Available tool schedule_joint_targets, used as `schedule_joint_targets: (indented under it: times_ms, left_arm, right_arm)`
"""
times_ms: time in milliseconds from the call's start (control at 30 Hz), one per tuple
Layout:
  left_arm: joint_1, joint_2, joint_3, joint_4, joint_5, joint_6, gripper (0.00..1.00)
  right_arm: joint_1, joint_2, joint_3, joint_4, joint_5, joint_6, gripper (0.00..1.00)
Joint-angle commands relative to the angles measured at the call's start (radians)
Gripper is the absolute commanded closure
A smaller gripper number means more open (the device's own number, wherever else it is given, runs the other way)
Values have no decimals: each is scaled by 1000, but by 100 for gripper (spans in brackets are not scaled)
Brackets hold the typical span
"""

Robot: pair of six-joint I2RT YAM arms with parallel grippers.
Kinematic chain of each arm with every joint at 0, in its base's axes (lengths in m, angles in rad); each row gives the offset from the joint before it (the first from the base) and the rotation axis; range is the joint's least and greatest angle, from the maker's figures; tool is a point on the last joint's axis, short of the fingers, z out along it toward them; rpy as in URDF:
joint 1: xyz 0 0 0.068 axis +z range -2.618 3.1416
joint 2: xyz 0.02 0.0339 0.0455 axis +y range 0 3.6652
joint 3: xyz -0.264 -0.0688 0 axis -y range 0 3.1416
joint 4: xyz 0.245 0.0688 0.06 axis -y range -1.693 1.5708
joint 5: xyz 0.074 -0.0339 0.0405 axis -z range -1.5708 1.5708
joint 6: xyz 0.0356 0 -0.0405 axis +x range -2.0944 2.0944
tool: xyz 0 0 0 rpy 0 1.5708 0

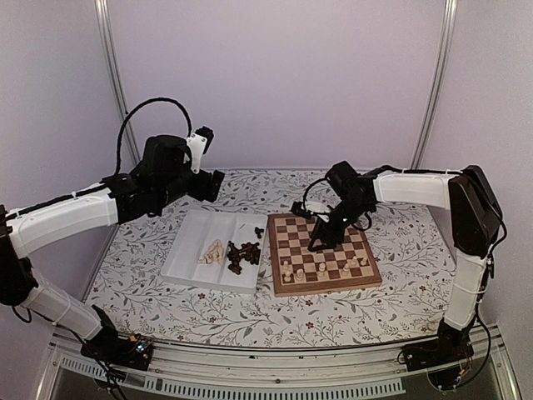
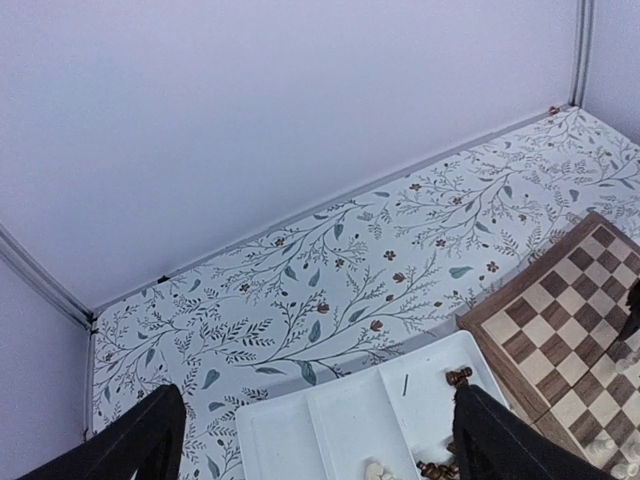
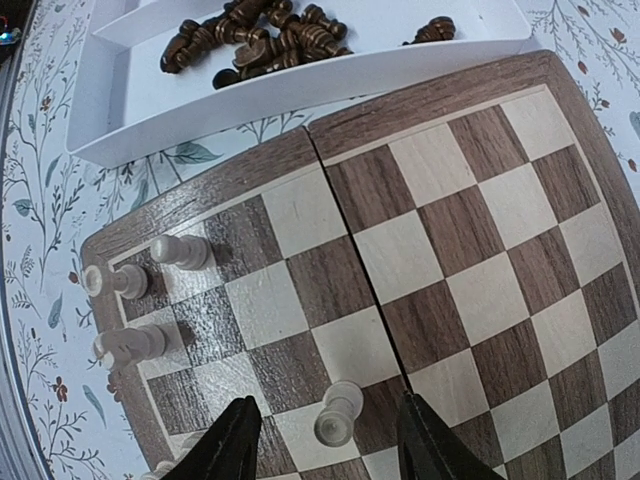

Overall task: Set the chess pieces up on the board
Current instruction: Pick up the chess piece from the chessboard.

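The right gripper moves down a little around the standing cream rook and closes next, since its open fingers already straddle the rook with a gap on both sides.
The board [image 1: 326,288] lies right of centre, with several cream chess pieces [image 1: 321,268] standing along its near rows. My right gripper [image 1: 321,242] hangs low over the board, open. In the right wrist view its fingers straddle one cream rook [image 3: 338,413] that stands on the board [image 3: 450,230], with a gap on both sides of the rook. More cream pieces [image 3: 180,250] stand at the board's corner. Dark pieces [image 1: 244,254] and cream pieces [image 1: 212,252] lie heaped in the white tray [image 1: 187,250]. My left gripper [image 1: 212,185] is open and empty, high above the tray's far edge [image 2: 350,420].
The tray sits just left of the board, almost touching it. A flowered cloth [image 1: 250,312] covers the table. Pale walls with metal posts [image 1: 112,75] close the back and sides. The dark pieces [image 3: 260,40] show at the top of the right wrist view.
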Motion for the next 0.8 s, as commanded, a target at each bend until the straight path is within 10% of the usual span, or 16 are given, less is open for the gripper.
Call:
schedule_joint_targets:
  times_ms: [0,767]
  left_arm:
    - [20,-14,-15,101,-5,25,6]
    - [25,32,19,30,20,20,11]
  right_arm:
    - [1,28,40,13,61,21,52]
    - [3,-27,58,-89,96,6,94]
